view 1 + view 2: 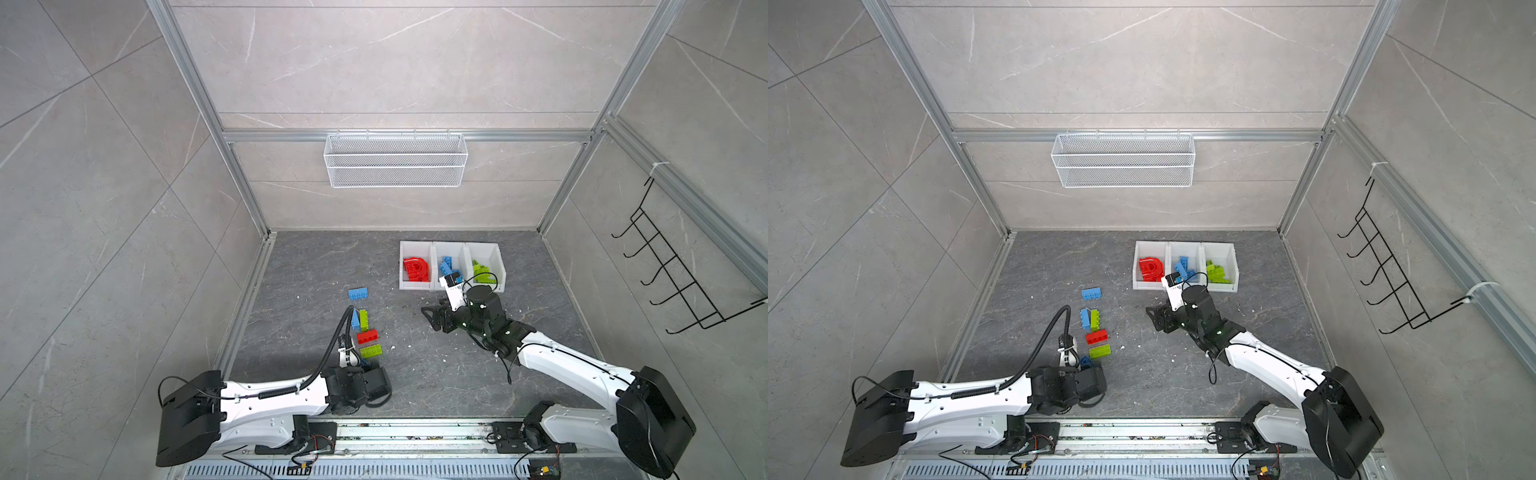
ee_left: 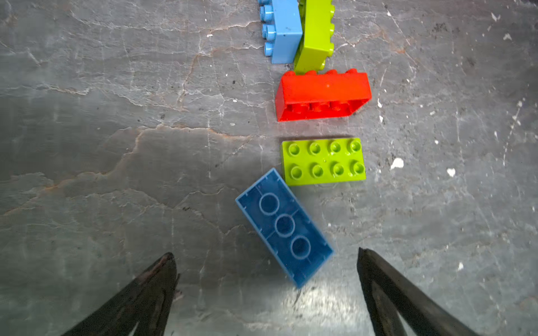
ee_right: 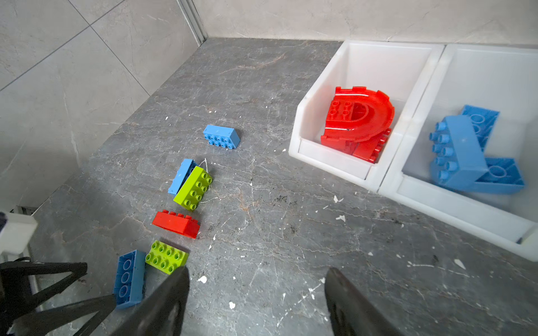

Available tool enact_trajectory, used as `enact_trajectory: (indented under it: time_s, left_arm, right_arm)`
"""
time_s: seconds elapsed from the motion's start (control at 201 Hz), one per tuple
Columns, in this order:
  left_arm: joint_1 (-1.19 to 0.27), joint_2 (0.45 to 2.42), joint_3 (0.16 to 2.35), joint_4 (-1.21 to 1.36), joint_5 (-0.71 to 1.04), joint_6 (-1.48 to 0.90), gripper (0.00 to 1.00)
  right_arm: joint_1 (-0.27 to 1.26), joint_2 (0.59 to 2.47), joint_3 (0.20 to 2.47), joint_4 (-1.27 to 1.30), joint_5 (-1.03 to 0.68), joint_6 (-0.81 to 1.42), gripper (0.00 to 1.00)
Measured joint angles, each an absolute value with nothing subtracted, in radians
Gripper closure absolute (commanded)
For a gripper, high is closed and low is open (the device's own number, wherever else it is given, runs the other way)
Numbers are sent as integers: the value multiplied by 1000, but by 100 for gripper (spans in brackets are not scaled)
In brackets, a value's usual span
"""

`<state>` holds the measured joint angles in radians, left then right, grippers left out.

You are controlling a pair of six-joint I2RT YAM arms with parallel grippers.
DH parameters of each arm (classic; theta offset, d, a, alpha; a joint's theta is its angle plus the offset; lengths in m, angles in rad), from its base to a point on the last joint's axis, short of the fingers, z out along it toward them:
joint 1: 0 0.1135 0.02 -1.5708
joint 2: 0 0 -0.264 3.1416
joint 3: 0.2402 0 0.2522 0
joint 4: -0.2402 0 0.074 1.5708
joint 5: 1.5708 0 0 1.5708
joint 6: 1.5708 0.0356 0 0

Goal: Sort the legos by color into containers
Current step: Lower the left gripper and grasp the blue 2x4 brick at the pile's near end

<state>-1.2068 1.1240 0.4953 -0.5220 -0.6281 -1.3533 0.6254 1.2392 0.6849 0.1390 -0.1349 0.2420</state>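
My left gripper moves down and outward onto the dark blue brick's middle [image 1: 1085, 360] [image 2: 284, 225] next. It closes across the brick's long sides, since both have bare floor beside them there.
Several legos lie loose on the dark floor: a blue brick [image 1: 358, 294], a light blue brick [image 2: 283, 32] leaning against a green one [image 2: 316, 35], a red brick [image 2: 321, 94] on its side, a green brick [image 2: 323, 161] and a dark blue brick [image 2: 283, 227] upside down. My left gripper [image 2: 266, 256] hangs open over the dark blue brick's near end and holds nothing. The containers [image 1: 415, 249] stand at the back right with a red arch [image 3: 361, 116], blue bricks [image 3: 465, 151] and green bricks [image 1: 482, 270], one color in each. My right gripper [image 3: 256, 270] is open and empty in front of them.
A white wire mesh basket [image 1: 395, 160] hangs on the back wall. A black hook rack [image 1: 673, 266] is fixed to the right wall. White flecks dot the floor [image 1: 415, 365]. Aluminium frame rails run along the floor's edges.
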Motion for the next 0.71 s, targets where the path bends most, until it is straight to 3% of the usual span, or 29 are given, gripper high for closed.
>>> enact_trajectory:
  time_s: [0.219, 0.707]
  left_arm:
    - [-1154, 1199, 483, -398, -547, -1245, 3]
    - [-1085, 1358, 574, -318, -441, -1067, 24]
  right_arm:
    - [625, 1232, 679, 144, -121, 242, 23]
    - [625, 1230, 678, 146, -107, 241, 23]
